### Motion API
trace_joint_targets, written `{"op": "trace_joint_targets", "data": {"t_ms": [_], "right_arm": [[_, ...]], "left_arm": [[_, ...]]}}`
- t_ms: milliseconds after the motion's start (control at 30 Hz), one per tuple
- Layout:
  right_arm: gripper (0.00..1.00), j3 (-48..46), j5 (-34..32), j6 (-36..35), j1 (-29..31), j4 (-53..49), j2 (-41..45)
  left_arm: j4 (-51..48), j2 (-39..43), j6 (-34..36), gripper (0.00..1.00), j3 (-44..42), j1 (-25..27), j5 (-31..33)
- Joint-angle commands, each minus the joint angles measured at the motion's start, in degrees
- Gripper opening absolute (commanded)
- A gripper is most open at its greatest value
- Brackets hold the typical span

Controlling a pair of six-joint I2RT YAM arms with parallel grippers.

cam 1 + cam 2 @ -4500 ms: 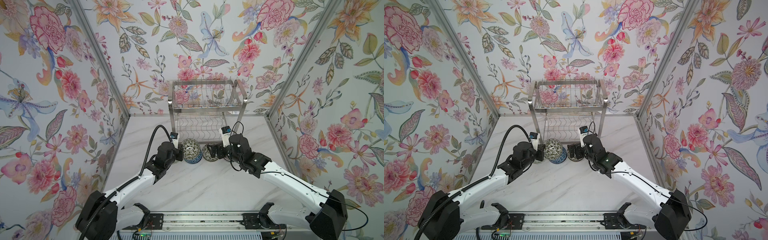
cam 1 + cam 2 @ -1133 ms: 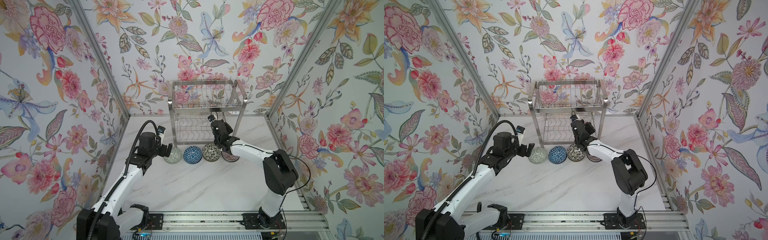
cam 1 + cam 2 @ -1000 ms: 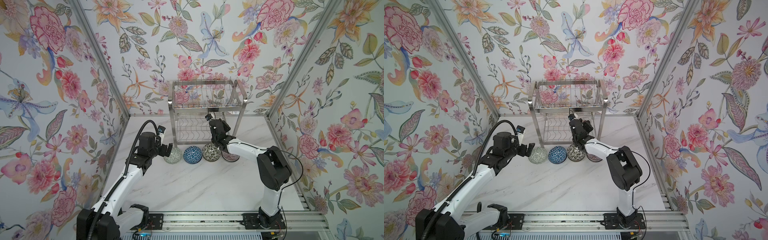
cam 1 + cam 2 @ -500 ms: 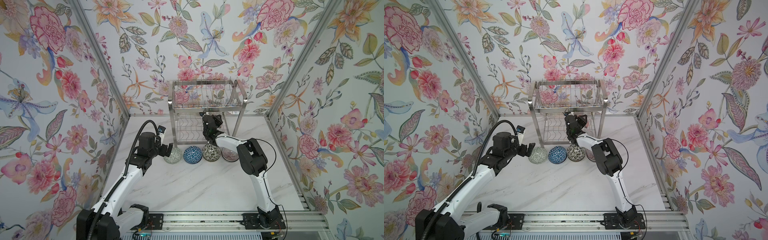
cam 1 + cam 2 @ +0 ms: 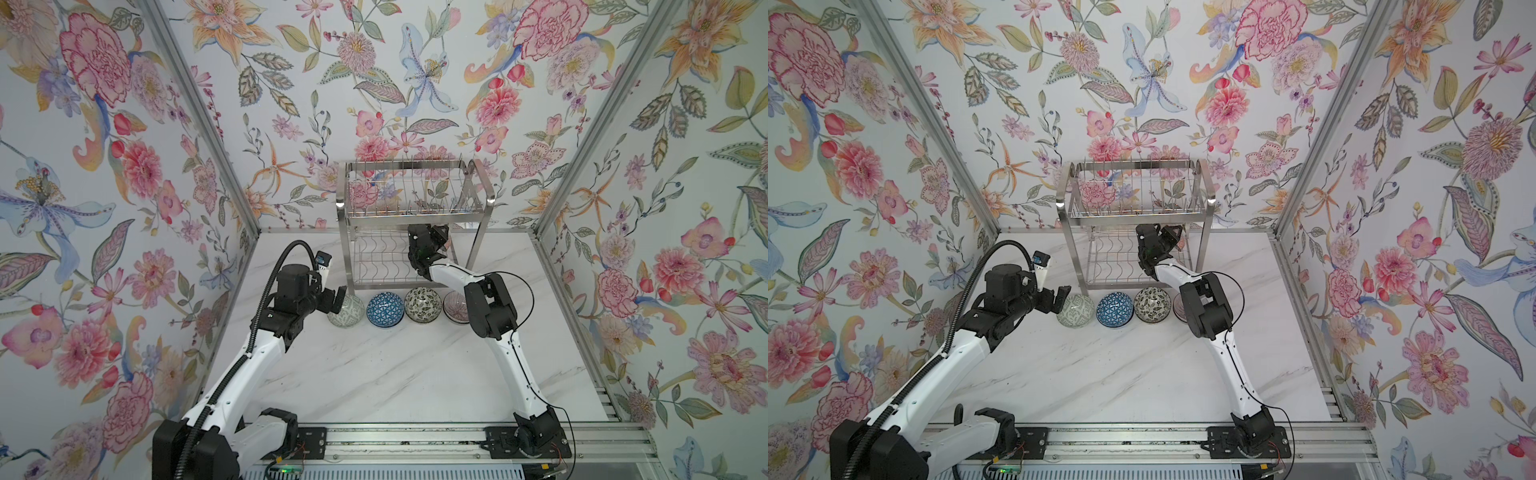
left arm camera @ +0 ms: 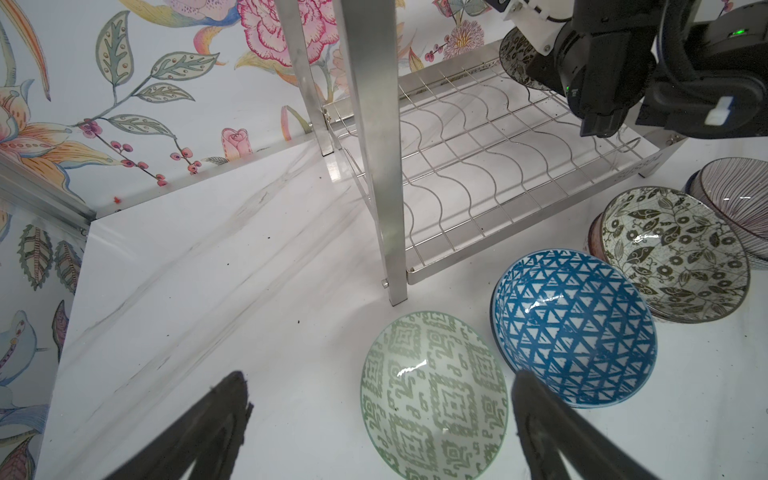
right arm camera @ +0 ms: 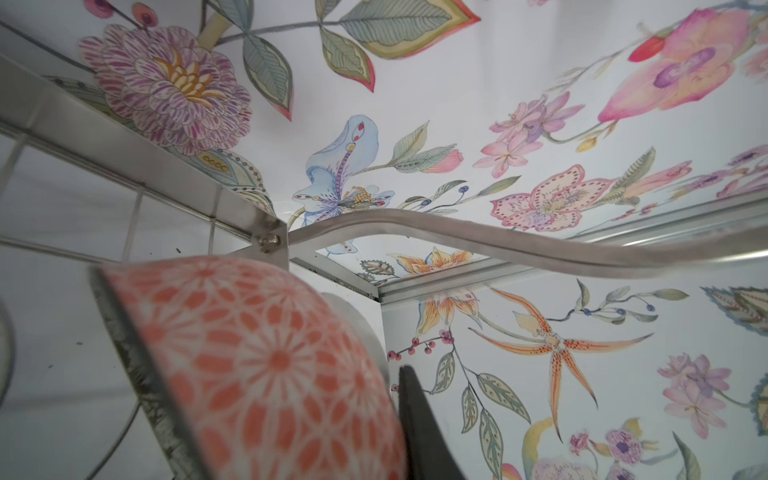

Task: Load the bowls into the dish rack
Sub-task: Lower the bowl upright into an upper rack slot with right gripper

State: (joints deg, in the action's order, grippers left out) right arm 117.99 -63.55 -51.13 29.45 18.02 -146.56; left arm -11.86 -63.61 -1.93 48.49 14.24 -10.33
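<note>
My right gripper will move slightly outward next, toward the lower shelf's back corner (image 7: 274,238), and let go of the red-white lattice bowl (image 7: 257,365), because that corner is outward of the gripper's fingers.
The steel dish rack (image 5: 415,216) stands at the back of the table. My right gripper (image 5: 437,240) reaches into its lower tier (image 6: 478,166), shut on a red-white lattice bowl (image 7: 257,365), which is tilted on edge; one finger (image 7: 415,415) shows beside it. In front of the rack sits a row of bowls: green-patterned (image 5: 348,311), blue triangles (image 5: 385,309), black-and-cream leaves (image 5: 422,305) and purple stripes (image 5: 455,307). My left gripper (image 5: 336,297) is open just left of the green bowl (image 6: 432,395), not touching it.
The leaf and striped bowls each rest on another bowl (image 6: 594,237). A rack leg (image 6: 374,166) stands close behind the green bowl. The right arm's elbow (image 5: 490,307) hangs over the striped bowl. Floral walls close in on three sides.
The right arm's elbow has swung left toward the rack while its gripper has moved down into the lower tier, still holding the lattice bowl. The left arm has stayed still, and its gripper has stayed open.
</note>
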Motion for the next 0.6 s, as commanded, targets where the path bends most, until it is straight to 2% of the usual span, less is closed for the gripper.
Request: {"op": "trace_joint_targets", "data": {"t_ms": [0, 100, 500, 567], "right_arm": [[0.00, 4.25, -1.67, 2.91, -0.62, -2.57, -1.84], [0.00, 6.84, -1.31, 5.31, -0.97, -6.01, -3.46], [0.00, 17.83, -0.22, 7.44, -1.50, -14.43, -10.23], [0.08, 17.80, 1.82, 9.24, -1.50, -16.22, -9.81]], "left_arm": [[-0.01, 1.29, -0.44, 0.99, -0.70, -0.33, -1.44], [0.03, 1.25, -0.53, 0.99, -0.68, -0.32, -1.80], [-0.10, 1.26, -0.44, 0.99, -0.57, -0.34, -1.89], [-0.10, 1.19, -0.44, 0.99, -0.59, -0.26, -1.89]]}}
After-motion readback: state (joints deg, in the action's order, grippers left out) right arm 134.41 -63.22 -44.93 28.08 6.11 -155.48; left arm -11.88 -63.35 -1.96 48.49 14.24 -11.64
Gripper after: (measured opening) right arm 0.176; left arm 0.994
